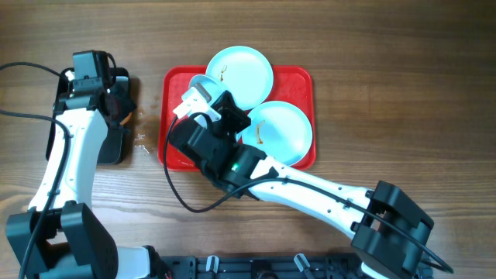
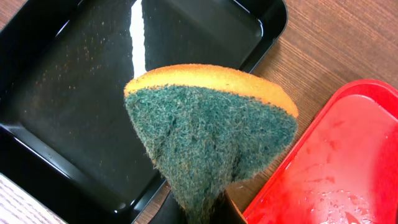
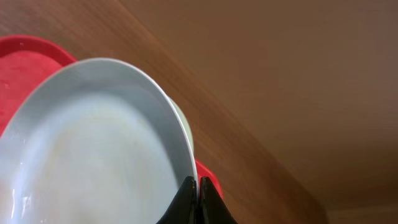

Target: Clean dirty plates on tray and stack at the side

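Observation:
My left gripper next moves down and left in the overhead view to release the sponge (image 2: pixel 211 130) on the black tray's bottom, as that lies below it.
The red tray (image 1: pixel 302 77) lies mid-table. Two plates rest on it: one at its far edge (image 1: pixel 244 70) with a small brown streak, one at its right (image 1: pixel 283 132) with a brown streak. My right gripper (image 1: pixel 198 99) is over the tray's left part, shut on the rim of the third plate (image 1: pixel 203 80), which is tilted and mostly hidden under the arm. In the right wrist view the jaws (image 3: pixel 198 194) pinch this plate (image 3: pixel 93 149) above the tray (image 3: pixel 25 62). My left gripper (image 1: pixel 120 105) is shut on a green and yellow sponge (image 2: pixel 211 130), above the black tray (image 2: pixel 74 93).
The black tray (image 1: pixel 116 143) lies left of the red tray, whose corner shows wet in the left wrist view (image 2: pixel 336 162). Small water drops (image 1: pixel 142 140) lie on the wood between the two trays. The right arm crosses the table from the lower right.

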Tool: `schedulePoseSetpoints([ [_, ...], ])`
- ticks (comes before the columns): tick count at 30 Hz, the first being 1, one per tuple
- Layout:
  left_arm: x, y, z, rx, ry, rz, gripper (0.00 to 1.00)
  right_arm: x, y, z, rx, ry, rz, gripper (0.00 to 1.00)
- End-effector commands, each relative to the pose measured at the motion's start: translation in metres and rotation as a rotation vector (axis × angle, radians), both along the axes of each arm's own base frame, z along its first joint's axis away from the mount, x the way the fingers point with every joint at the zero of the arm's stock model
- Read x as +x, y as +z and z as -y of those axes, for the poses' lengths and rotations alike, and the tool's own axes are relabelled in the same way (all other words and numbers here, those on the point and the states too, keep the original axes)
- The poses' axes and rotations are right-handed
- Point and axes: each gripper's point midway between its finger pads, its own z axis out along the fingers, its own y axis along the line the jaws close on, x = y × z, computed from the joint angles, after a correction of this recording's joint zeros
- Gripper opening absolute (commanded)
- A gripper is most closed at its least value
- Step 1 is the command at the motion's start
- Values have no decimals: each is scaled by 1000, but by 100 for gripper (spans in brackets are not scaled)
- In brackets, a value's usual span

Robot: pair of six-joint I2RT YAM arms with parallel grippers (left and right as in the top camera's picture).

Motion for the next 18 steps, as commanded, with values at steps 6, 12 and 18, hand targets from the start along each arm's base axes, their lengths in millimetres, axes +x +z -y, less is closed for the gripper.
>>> schedulePoseSetpoints([
  [6, 6, 11, -61, 84, 120, 64, 4, 0, 16, 7, 81, -47, 22, 4],
  [12, 7, -44, -77, 26, 78, -49, 4, -12, -14, -11, 237, 19, -133, 4],
  [18, 6, -80, -74, -34, 73, -113, 19, -19, -26, -18, 300, 40, -210, 4],
])
